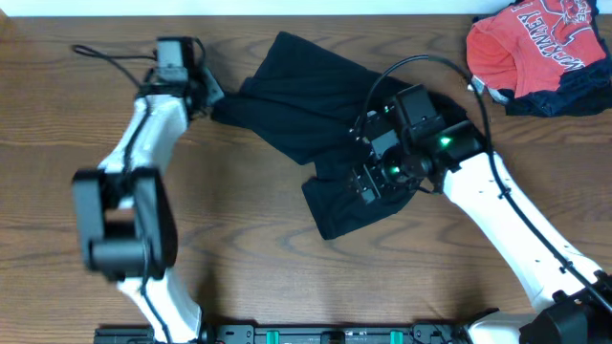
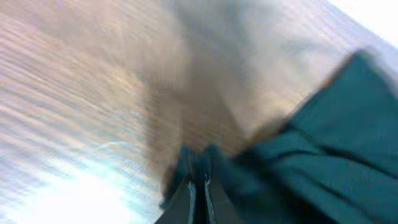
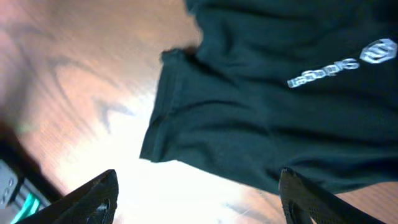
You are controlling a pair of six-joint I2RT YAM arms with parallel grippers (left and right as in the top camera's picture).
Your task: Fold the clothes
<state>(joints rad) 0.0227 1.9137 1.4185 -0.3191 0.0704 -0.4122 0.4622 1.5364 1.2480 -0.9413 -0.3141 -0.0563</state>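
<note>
My right gripper lowers toward the left in the overhead view next and closes on the short edge of the top's near flap, which lies uncovered.
The black short-sleeved top lies crumpled across the middle of the wooden table. My left gripper is at its left edge, shut on a fold of the black fabric; the left wrist view is blurred. My right gripper hovers over the lower right part of the top, open and empty. In the right wrist view the fingers stand wide apart above a sleeve or hem with small white print and a round logo.
A red-orange shirt with white lettering lies at the back right corner on a dark navy garment. Black cables run from both wrists. The table's front edge carries a black rail.
</note>
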